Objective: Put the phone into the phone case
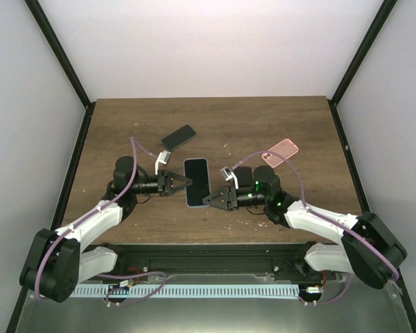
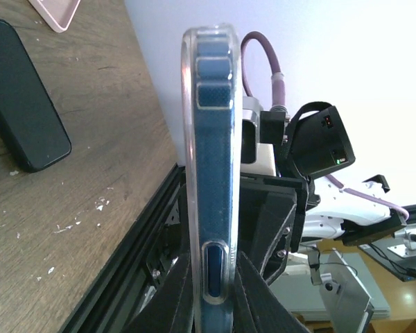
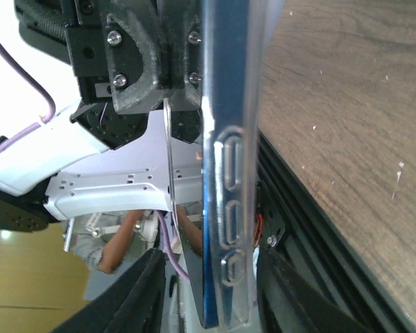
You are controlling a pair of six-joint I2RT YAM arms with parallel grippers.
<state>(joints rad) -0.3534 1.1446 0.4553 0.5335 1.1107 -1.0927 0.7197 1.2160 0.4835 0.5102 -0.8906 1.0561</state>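
The blue phone in its clear case is above the table, so my left gripper will next go down to the bare tabletop between the grippers and release.
A blue phone sits in a clear case and is held off the table between my two grippers. In the left wrist view it stands edge-on, and my left gripper is shut on its lower end. My left gripper holds its left long edge. In the right wrist view the phone's edge runs between the spread fingers of my right gripper, with a gap on the left side. My right gripper is at the phone's lower right edge.
A black phone lies on the wooden table behind the left gripper, and another, beneath the right gripper, shows in the left wrist view. A pink phone case lies at the right, behind the right arm. The table's black front rail runs just below the grippers.
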